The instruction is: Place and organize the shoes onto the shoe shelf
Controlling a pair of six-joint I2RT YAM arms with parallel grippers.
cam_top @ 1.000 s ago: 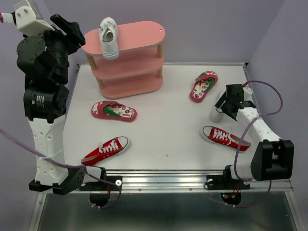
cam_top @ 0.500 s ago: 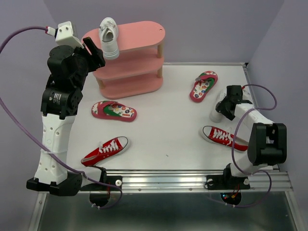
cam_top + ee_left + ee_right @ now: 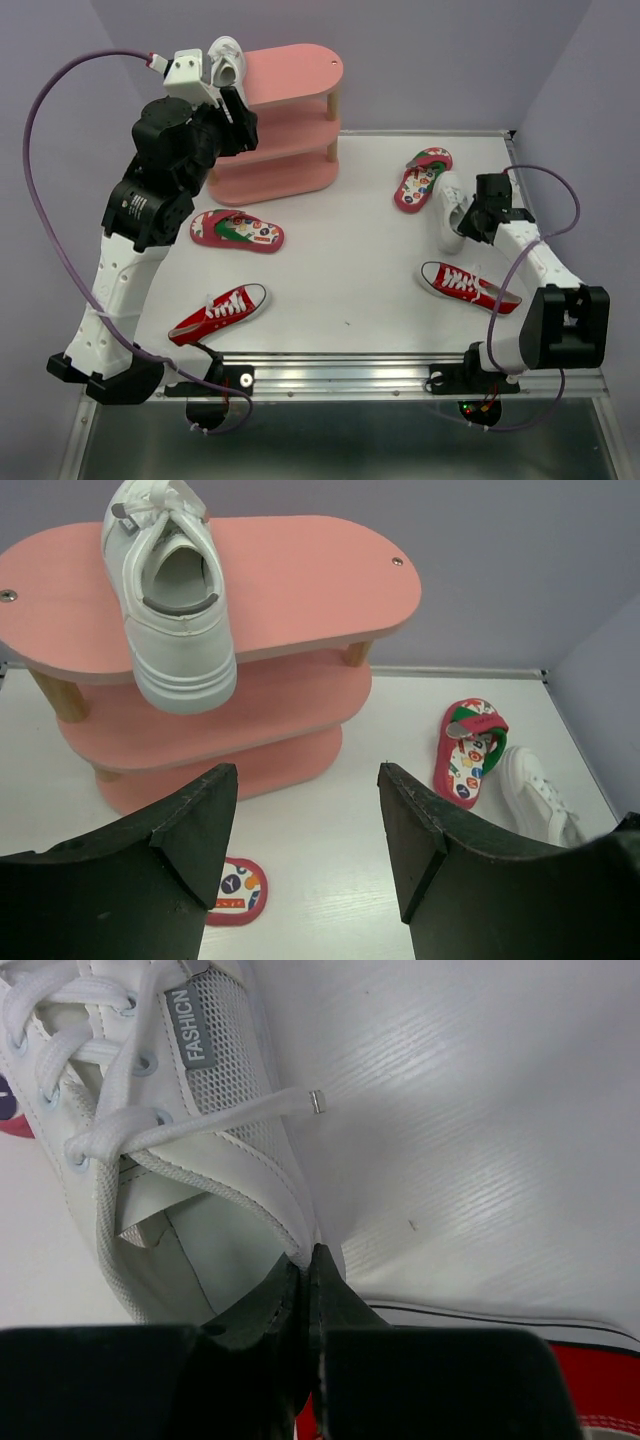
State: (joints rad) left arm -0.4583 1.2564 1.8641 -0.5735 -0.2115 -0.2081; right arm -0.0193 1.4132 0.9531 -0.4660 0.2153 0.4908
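Note:
My right gripper carries the sneaker left in the top view to the bare tabletop nearer the shelf next and releases the sneaker's side collar.
The pink shoe shelf [image 3: 290, 75] stands at the back left, one white sneaker [image 3: 170, 600] on its top board with the heel overhanging the front edge. My left gripper [image 3: 305, 780] hovers open and empty in front of the shelf [image 3: 300, 570]. At the right, my right gripper [image 3: 307, 1260] is shut on the side collar of the other white sneaker [image 3: 170, 1160], which lies on the table [image 3: 449, 208]. Red sneakers lie at the front left [image 3: 220, 312] and front right [image 3: 468, 285]. Flip-flops lie left of centre [image 3: 237, 229] and at the back right [image 3: 423, 178].
The white table [image 3: 350, 260] is walled in purple at the back and sides. A red sneaker [image 3: 580, 1380] lies just in front of my right gripper. The back-right flip-flop [image 3: 470, 750] sits close beside the held sneaker [image 3: 535, 795]. My left arm [image 3: 150, 200] leans over the table's left side.
My right gripper has closed on the white sneaker's collar and the shoe has shifted slightly left. My left arm has swung from the far left in towards the shelf, still open.

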